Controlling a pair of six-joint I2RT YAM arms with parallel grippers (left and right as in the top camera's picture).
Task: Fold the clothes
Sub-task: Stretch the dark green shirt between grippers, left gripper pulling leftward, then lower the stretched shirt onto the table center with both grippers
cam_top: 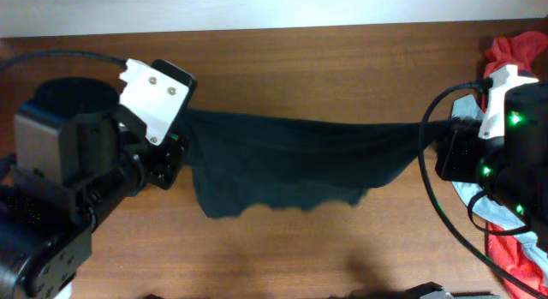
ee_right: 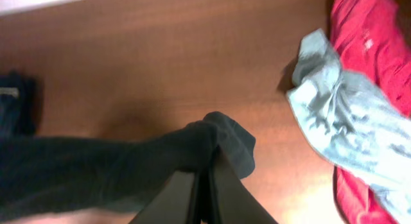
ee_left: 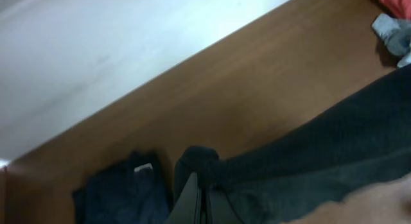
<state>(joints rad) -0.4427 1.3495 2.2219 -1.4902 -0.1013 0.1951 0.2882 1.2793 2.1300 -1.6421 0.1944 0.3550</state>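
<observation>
My right gripper holds the corner of the shirt (cam_top: pixel 291 162), which hangs stretched above the bare table, and should move down and outward to release it on the open wood around the middle of the table.
The large black-navy shirt (cam_top: pixel 291 162) hangs stretched in the air between my two grippers, its lower hem sagging toward the table. My left gripper (cam_top: pixel 181 147) is shut on the shirt's left end; in the left wrist view the fingers (ee_left: pixel 192 198) pinch a bunched corner of the shirt (ee_left: pixel 321 160). At the right, my right gripper (cam_top: pixel 431 145) is shut on the other end, and the right wrist view shows the cloth (ee_right: pixel 96 166) folded over the fingertips (ee_right: pixel 221 179).
A dark navy garment with a white label (ee_left: pixel 122 192) lies on the table under the left arm. A red-orange garment (ee_right: pixel 366 38) and a pale grey-blue one (ee_right: pixel 347 115) lie heaped at the table's right edge (cam_top: pixel 514 265). The table's far edge (cam_top: pixel 274 29) meets a white surface.
</observation>
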